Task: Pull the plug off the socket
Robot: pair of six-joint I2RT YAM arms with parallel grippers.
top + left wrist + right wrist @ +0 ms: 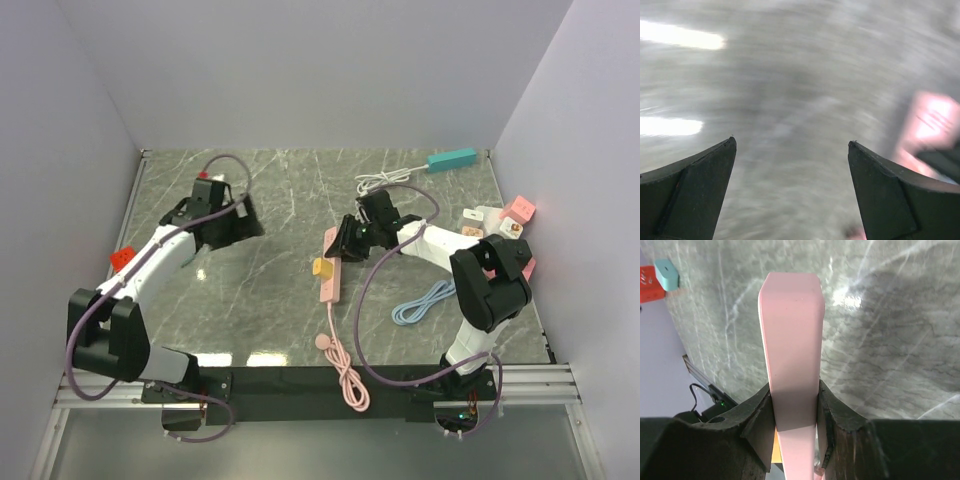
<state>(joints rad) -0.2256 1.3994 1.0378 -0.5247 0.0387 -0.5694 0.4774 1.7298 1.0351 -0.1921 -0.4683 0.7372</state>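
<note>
My right gripper holds the socket strip and will next carry it outward to the teal adapter (450, 160) and let go of it there, because the adapter is outward, to the right in the top view.
The pink socket strip (329, 270) lies lengthwise in the middle of the marble table (280, 190). A small yellow plug (321, 267) sits against its left side. My right gripper (345, 240) is shut on the strip's far end. In the right wrist view the pink strip (792, 340) fills the gap between both fingers, and a sliver of the yellow plug (774, 450) shows below. My left gripper (238, 222) hovers well to the left of the strip, open and holding nothing. Its wrist view is blurred, with the gripper (792, 145) wide apart and a pink smear of the strip (930, 130) at right.
The strip's pink cord (345, 370) coils toward the near edge. A teal adapter (452, 159) with a white cable (385, 180) lies at the back right. A blue cable (423, 300) and pink and white blocks (505, 215) lie at right. A red piece (122, 257) sits at the left wall.
</note>
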